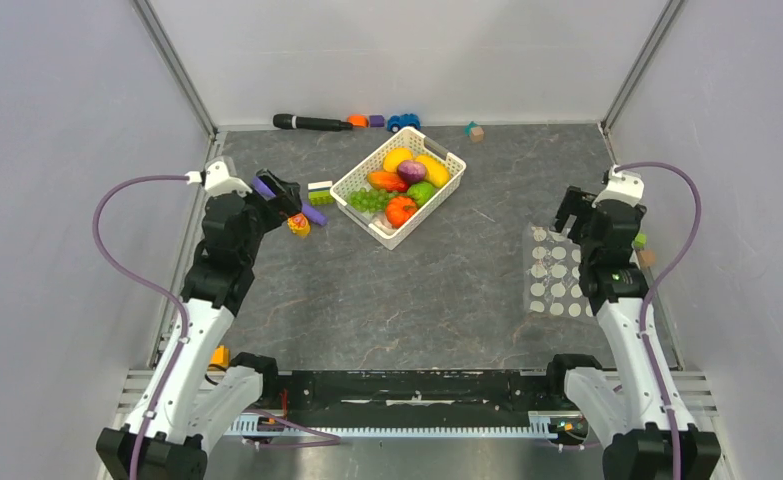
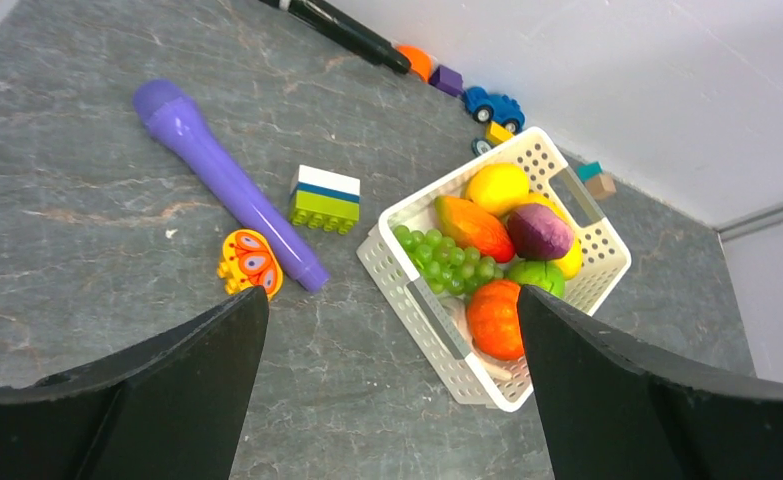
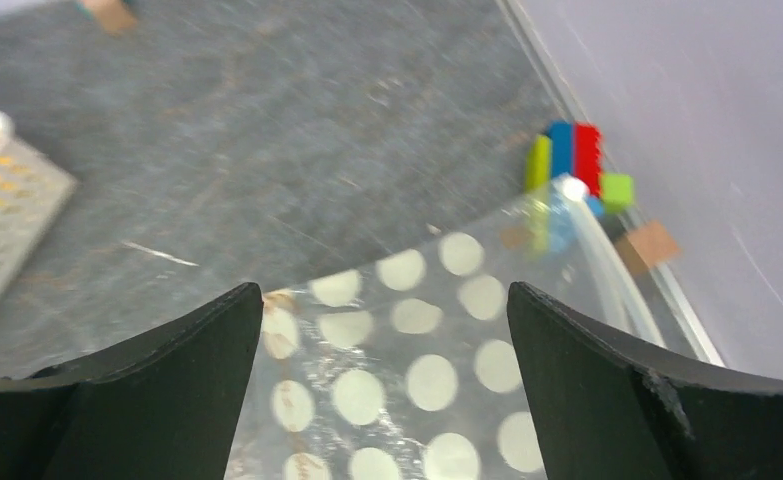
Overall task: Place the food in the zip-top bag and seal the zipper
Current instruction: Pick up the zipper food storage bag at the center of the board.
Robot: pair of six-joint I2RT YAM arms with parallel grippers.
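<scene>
The zipper strip (image 3: 613, 264) runs along the bag's edge by the coloured blocks, so the right gripper next needs to turn and move down toward that edge to close on the zipper strip.
The food (image 1: 403, 180) lies in a white lattice basket (image 1: 445, 186) at the back middle: yellow, orange, purple and red-orange pieces, a green one, and green grapes (image 2: 447, 265). My left gripper (image 1: 283, 194) is open and empty, left of the basket, over bare table in the left wrist view (image 2: 392, 296). The clear zip-top bag (image 1: 555, 276) with white dots lies flat at the right. My right gripper (image 1: 573, 214) is open and empty above the bag's far end (image 3: 384, 292). The zipper (image 3: 603, 266) shows as a white strip along the bag's right edge.
A purple toy microphone (image 2: 227, 180), a butterfly block (image 2: 250, 263) and a green-white block (image 2: 325, 198) lie left of the basket. A black microphone (image 1: 312, 122) and a blue toy car (image 1: 403, 121) lie by the back wall. Coloured blocks (image 3: 567, 150) sit by the right wall.
</scene>
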